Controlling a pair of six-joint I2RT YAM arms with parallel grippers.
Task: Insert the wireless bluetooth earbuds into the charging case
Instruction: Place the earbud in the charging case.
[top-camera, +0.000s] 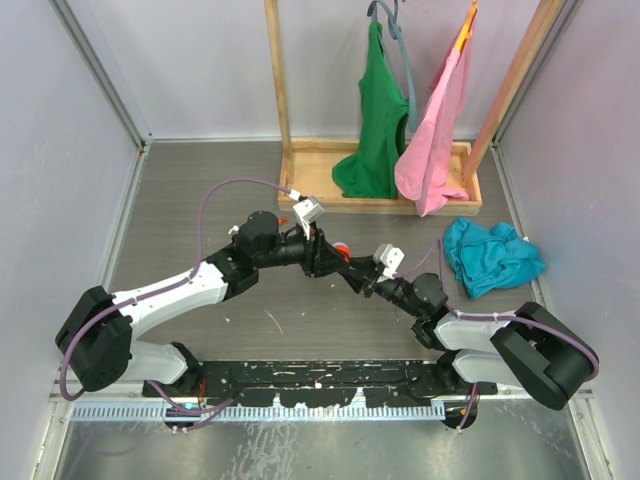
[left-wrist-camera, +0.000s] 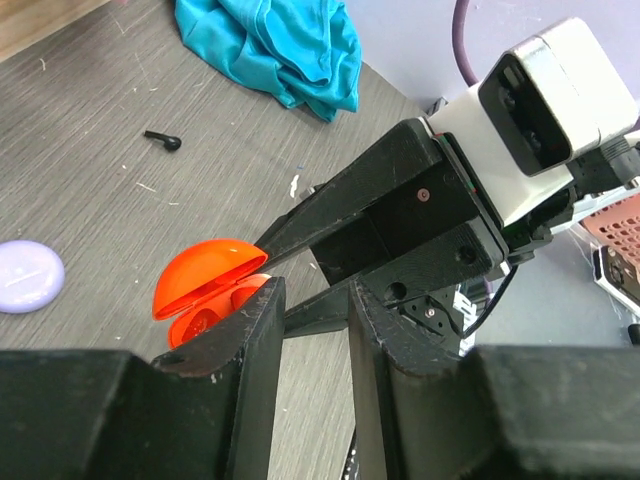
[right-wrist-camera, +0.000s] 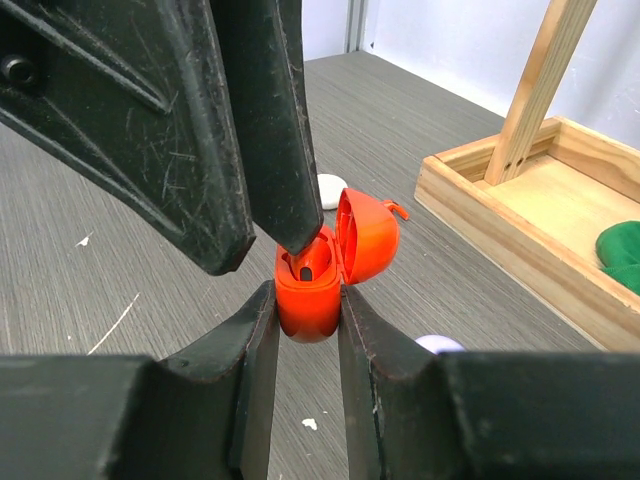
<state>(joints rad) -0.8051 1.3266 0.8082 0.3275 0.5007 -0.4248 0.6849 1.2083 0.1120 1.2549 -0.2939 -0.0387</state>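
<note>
The red stemmed piece (top-camera: 283, 221) is still outside the case (top-camera: 343, 250), to the left of my left gripper in the top view. My left gripper will move outward and down onto it next.
The orange charging case (right-wrist-camera: 310, 295) stands with its lid (right-wrist-camera: 368, 235) swung open, and my right gripper (right-wrist-camera: 305, 295) is shut on its body well above the table. My left gripper (left-wrist-camera: 315, 290) hovers over it from the other side; a gap shows between its fingers with table and a finger of my right gripper seen through it. One tip of the left fingers (right-wrist-camera: 285, 150) reaches into the case's mouth. In the top view the case (top-camera: 343, 250) sits between both grippers at mid-table. A black earbud (left-wrist-camera: 162, 140) lies loose on the table. A tiny red stemmed piece (right-wrist-camera: 400, 210) shows just behind the lid.
A crumpled teal cloth (top-camera: 492, 256) lies at the right. A wooden rack (top-camera: 380, 195) with green and pink garments stands at the back. A lilac disc (left-wrist-camera: 25, 275) and a white disc (right-wrist-camera: 330, 187) rest on the table near the case.
</note>
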